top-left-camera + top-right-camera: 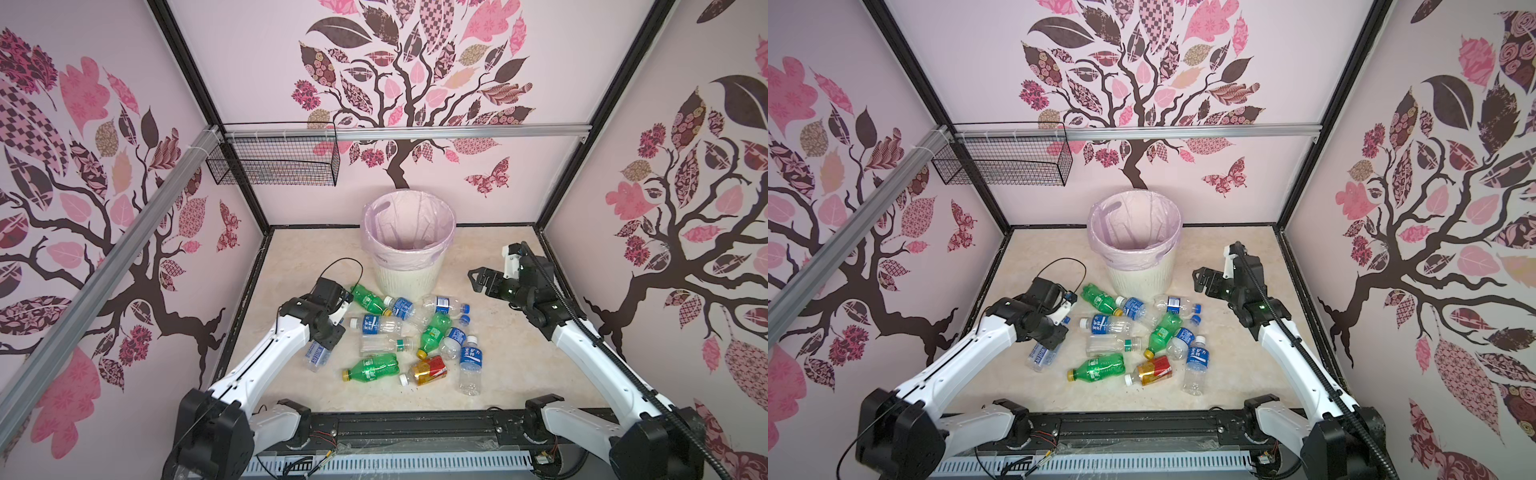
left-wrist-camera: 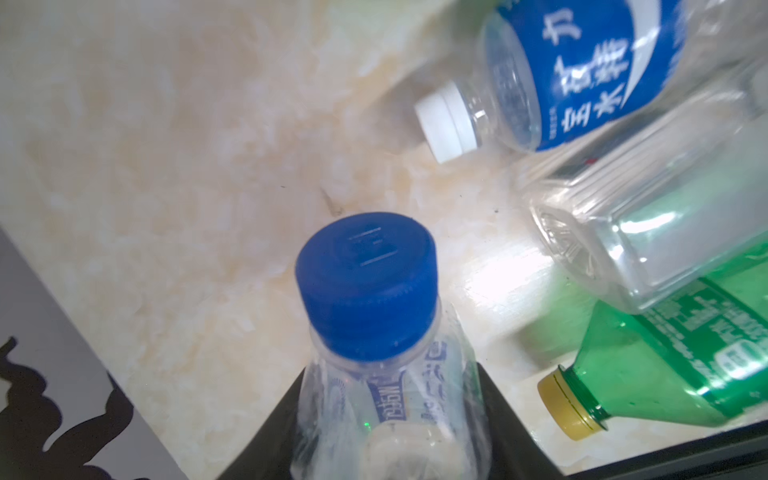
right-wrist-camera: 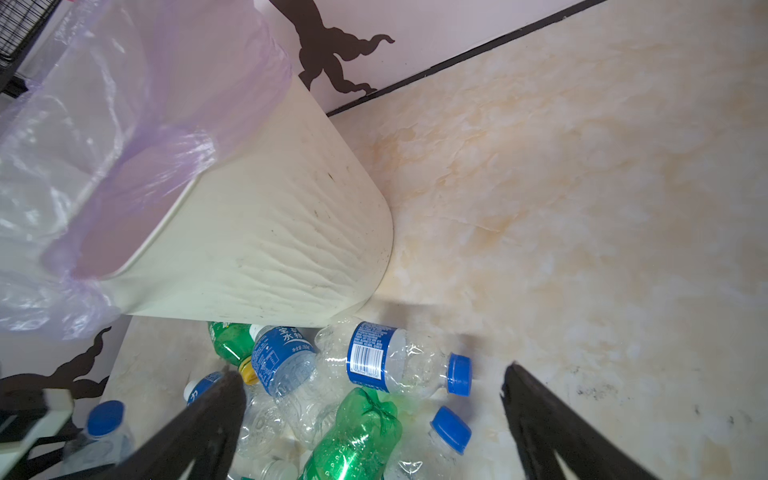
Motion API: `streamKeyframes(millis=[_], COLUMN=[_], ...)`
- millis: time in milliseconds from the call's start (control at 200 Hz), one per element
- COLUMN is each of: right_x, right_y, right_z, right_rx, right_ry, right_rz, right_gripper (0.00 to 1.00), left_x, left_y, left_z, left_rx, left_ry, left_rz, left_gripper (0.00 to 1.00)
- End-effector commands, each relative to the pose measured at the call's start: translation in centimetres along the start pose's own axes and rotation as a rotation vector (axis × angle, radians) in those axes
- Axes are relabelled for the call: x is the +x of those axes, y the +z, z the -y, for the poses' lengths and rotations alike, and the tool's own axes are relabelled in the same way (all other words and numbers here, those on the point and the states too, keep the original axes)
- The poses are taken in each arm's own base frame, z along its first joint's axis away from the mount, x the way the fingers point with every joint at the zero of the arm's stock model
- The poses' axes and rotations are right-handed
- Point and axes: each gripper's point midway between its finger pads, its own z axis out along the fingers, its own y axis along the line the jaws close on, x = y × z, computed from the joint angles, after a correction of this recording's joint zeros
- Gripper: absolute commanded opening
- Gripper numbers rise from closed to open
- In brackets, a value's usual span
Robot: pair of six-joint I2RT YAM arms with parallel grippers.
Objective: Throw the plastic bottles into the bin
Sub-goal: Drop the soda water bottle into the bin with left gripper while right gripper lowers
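My left gripper holds the clear plastic bottle (image 1: 316, 356), and the bin's rim stands higher. I will move the bottle up from the floor next and outward toward the bin's opening (image 1: 409, 225) to toss it in.
My left gripper (image 1: 323, 338) is shut on a clear plastic bottle (image 1: 316, 356) with a blue cap (image 2: 368, 282), low at the left edge of the pile; the black fingers (image 2: 266, 440) press in its sides. Several plastic bottles (image 1: 415, 332) lie on the marble floor in both top views: clear ones with blue labels, green ones (image 1: 371, 370) with yellow caps, one amber (image 1: 428, 370). The cream ribbed bin (image 1: 405, 278) with a pink bag stands behind them. My right gripper (image 1: 482, 280) is open and holds nothing, hovering right of the bin (image 3: 270, 232) above the pile's far end.
A black wire mesh basket (image 1: 274, 160) hangs on the back rail at upper left. Patterned walls close in the floor on three sides. A slanted aluminium bar (image 1: 104, 266) runs along the left wall. The arms' black base rail (image 1: 415, 428) borders the front.
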Motion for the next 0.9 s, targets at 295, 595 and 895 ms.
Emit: streamKeyframes(millis=[295, 595, 895], right_x=[6.3, 8.1, 9.2], right_y=[-0.8, -1.3, -2.4], right_z=[3.9, 4.2, 4.7], right_rx=[0.129, 0.14, 0.165], right_ry=[0.087, 0.085, 0.096], right_rz=[-0.156, -0.232, -0.267], right_gripper=[0.95, 0.95, 0.95], left_x=[-9.2, -20.4, -35.2], left_y=[-14.5, -26.5, -27.1], left_z=[-3.3, -3.1, -4.6], left_rx=[-0.018, 0.193, 0.361], left_ry=[-0.156, -0.143, -0.172], left_rz=[0.537, 0.99, 1.17], left_gripper=[0.43, 0.45, 0.59])
